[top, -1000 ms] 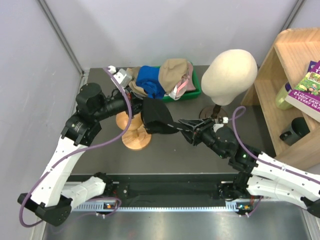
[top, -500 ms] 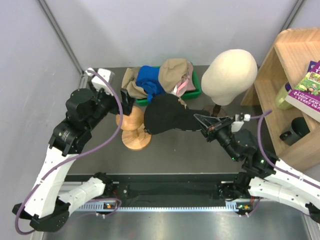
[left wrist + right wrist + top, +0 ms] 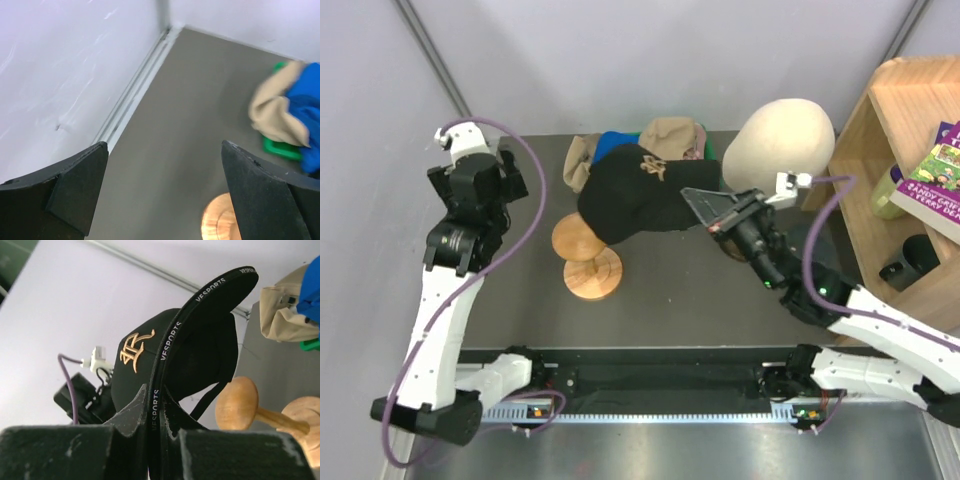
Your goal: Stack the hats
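Next, my right gripper goes down and to the left in the top view to release the black cap over the wooden knob (image 3: 237,403), as the cap's top (image 3: 140,360) still hangs beside it.
A black cap (image 3: 630,195) with a gold logo hangs in the air above the wooden knob stand (image 3: 582,262). My right gripper (image 3: 712,215) is shut on its brim. In the right wrist view the brim edge runs up between the fingers of that gripper (image 3: 156,392), with the black cap's crown (image 3: 140,360) beyond. More hats lie piled in a green bin (image 3: 280,147) at the back: tan (image 3: 670,135), blue (image 3: 612,142) and khaki (image 3: 580,160). My left gripper (image 3: 165,147) is open and holds nothing, raised over the table's left side.
A cream mannequin head (image 3: 782,140) stands on a post at the back right, close to the right arm. A wooden shelf (image 3: 900,110) with a book (image 3: 935,180) fills the right edge. Grey walls enclose the left and back.
The left gripper let go of the black cap, opened, and drew back to the left. The right gripper shut on the brim and lifted the cap up and toward the back.
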You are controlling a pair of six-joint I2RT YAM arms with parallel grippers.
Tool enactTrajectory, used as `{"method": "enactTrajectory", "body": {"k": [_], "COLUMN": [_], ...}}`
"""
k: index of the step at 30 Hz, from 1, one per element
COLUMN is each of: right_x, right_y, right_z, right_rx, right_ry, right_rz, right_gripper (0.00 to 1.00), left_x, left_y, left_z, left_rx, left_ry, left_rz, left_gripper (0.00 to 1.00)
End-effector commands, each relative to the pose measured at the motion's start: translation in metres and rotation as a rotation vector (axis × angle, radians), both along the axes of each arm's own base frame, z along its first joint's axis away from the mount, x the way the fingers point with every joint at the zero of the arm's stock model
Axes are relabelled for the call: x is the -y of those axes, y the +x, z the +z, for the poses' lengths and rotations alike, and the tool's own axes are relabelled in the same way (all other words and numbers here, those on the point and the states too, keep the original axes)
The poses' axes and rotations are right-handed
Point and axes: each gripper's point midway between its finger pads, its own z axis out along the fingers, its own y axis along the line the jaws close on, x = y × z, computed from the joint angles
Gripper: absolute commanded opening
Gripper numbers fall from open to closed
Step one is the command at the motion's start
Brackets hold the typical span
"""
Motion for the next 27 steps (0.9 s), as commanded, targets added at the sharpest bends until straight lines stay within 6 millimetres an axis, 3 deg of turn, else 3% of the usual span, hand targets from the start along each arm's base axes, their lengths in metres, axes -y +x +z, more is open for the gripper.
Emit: {"method": "enactTrajectory", "body": {"k": [1, 8, 13, 16, 20, 22, 27], "right_x": [-0.036, -0.104, -0.139, -0.156, -0.152, -0.146, -0.123], "right_y": [-0.008, 0.003, 0.001, 0.009, 0.014, 0.016, 0.026], "right_z": [0.052, 0.029, 0.028, 0.004, -0.038, -0.067, -0.098], "right_rx": [0.204, 0.225, 0.268, 0.229, 0.171, 0.128, 0.065], "right_ry": [0.044, 0.065, 0.114, 0.060, -0.026, -0.088, -0.126], "right_rz": [0.097, 0.214, 0.312, 0.328, 0.306, 0.287, 0.242], "right_gripper": [0.00, 0.00, 0.00, 0.00, 0.00, 0.00, 0.00], "left_x": [-0.012, -0.021, -0.021, -0.019, -0.011, -0.001, 0.023], "left_y": [0.012, -0.001, 0.000, 0.000, -0.001, 0.003, 0.011], "left_z": [0.030, 0.082, 0.080, 0.078, 0.076, 0.066, 0.039], "left_rx": [0.111, 0.272, 0.232, 0.231, 0.234, 0.208, 0.163], "left_ry": [-0.155, -0.270, -0.247, -0.251, -0.256, -0.266, -0.328], "left_rz": [0.063, 0.103, 0.096, 0.086, 0.027, -0.025, -0.137], "left_gripper": [0.99, 0.99, 0.99, 0.99, 0.99, 0.99, 0.99]}}
